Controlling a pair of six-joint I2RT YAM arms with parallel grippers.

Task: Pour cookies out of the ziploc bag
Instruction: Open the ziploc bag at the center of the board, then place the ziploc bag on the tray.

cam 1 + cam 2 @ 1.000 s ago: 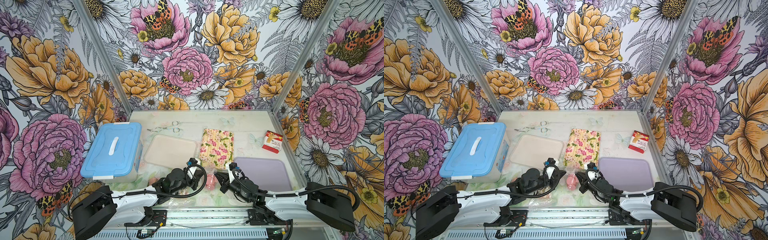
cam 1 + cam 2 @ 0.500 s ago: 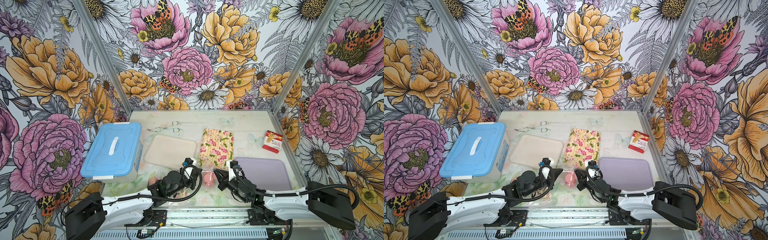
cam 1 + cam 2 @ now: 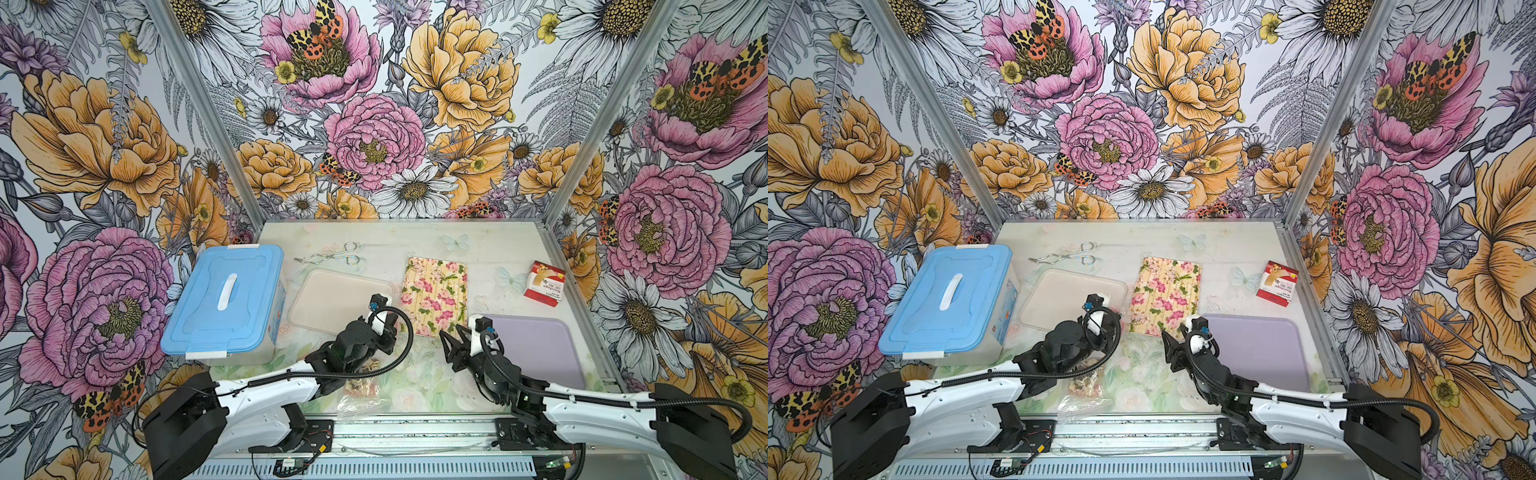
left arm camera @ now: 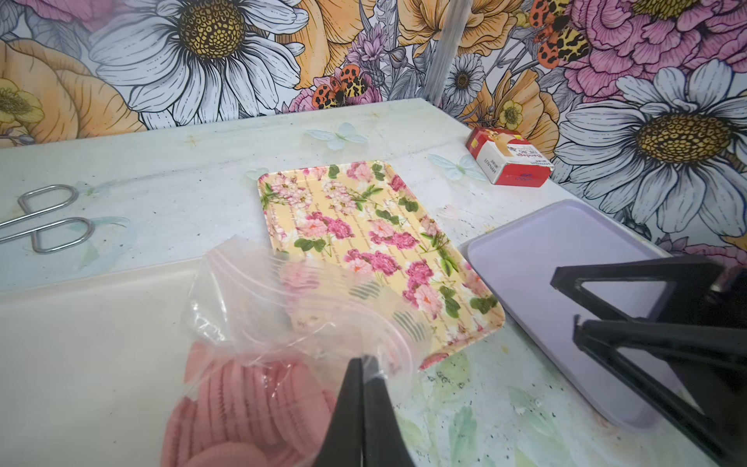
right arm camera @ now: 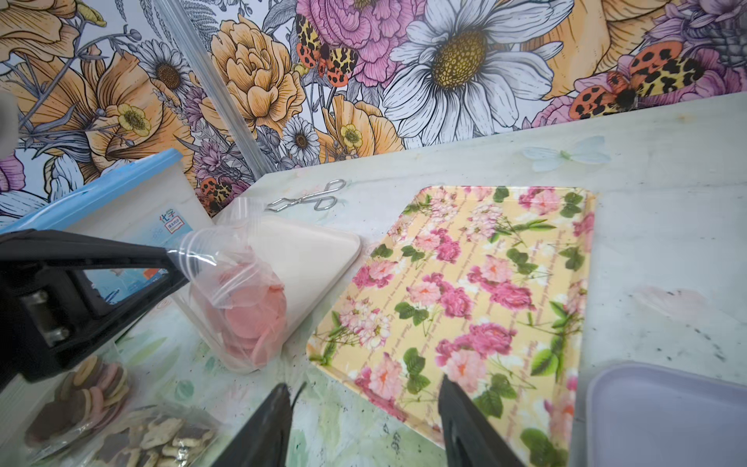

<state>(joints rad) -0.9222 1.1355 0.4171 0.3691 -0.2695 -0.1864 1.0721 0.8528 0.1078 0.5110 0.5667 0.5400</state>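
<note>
The floral tray is empty, so next my left gripper will move outward and across to the middle of the floral tray (image 4: 377, 253), set the bag there and let go of the plastic.
A clear ziploc bag (image 4: 258, 307) of pink round cookies (image 4: 250, 404) hangs from my left gripper (image 4: 366, 362), which is shut on the plastic near the bag's mouth. In the right wrist view the ziploc bag (image 5: 238, 258) sags beside the near corner of a beige tray (image 5: 319, 250), with the cookies (image 5: 250, 319) piled at its bottom. My right gripper (image 5: 364, 384) is open and empty, a short way right of the bag, over the table by a floral tray (image 5: 485, 283). In both top views the left wrist hides the bag; the right gripper (image 3: 449, 330) shows.
Two more bags of cookies (image 5: 89, 396) lie on the table under my left arm (image 3: 361, 386). A blue-lidded box (image 3: 224, 299) stands at the left and a lilac tray (image 3: 536, 349) lies at the right. Metal tongs (image 3: 332, 253) and a red box (image 3: 544, 282) lie further back.
My right gripper has opened and let go of the bag. The bag now hangs from the left gripper alone, which has shifted slightly toward the back.
</note>
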